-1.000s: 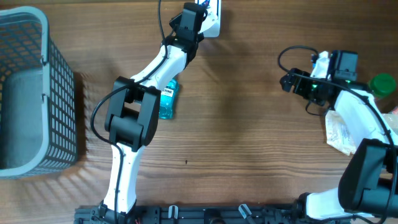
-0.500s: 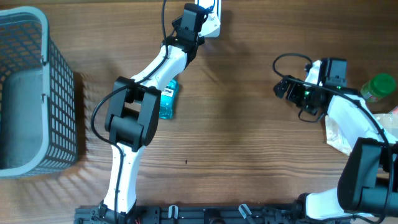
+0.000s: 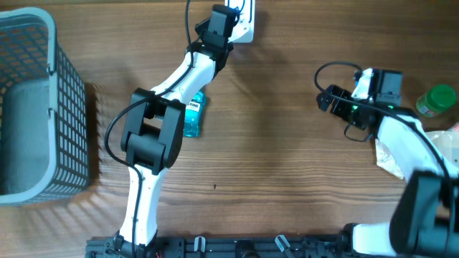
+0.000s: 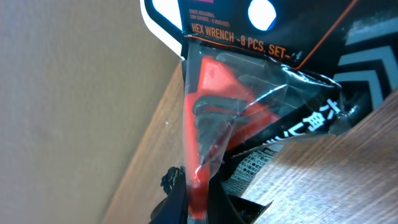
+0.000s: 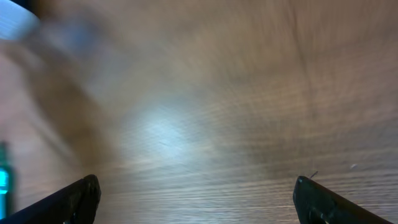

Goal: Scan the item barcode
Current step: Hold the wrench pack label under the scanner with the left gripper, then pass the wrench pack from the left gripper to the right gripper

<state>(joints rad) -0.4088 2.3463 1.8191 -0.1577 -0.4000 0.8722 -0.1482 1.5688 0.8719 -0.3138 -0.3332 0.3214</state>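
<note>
My left gripper will swing back and over the open wood next. The open wood is to its right in the overhead view and has room to release the pack point(image 3: 245, 25).
The item is a hex wrench set pack point(image 4: 249, 106), a black card with a clear blister over a red holder. My left gripper point(image 4: 198, 196) is shut on its lower edge. Its barcode shows in the left wrist view. In the overhead view the pack point(image 3: 245, 25) sits at the table's far edge, at the end of the left gripper point(image 3: 231, 16). My right gripper point(image 3: 327, 98) hovers at the right side, pointing left. Its fingers point(image 5: 84, 194) stand wide open over bare wood, with nothing between them point(image 5: 196, 196).
A teal bottle point(image 3: 192, 115) lies partly under the left arm. A grey wire basket point(image 3: 36, 107) fills the left edge. A green-lidded jar point(image 3: 437, 100) and a pale packet point(image 3: 391, 152) lie by the right arm.
My right arm shifted slightly left, uncovering more of the green-lidded jar. The left arm and its pack have not moved.
</note>
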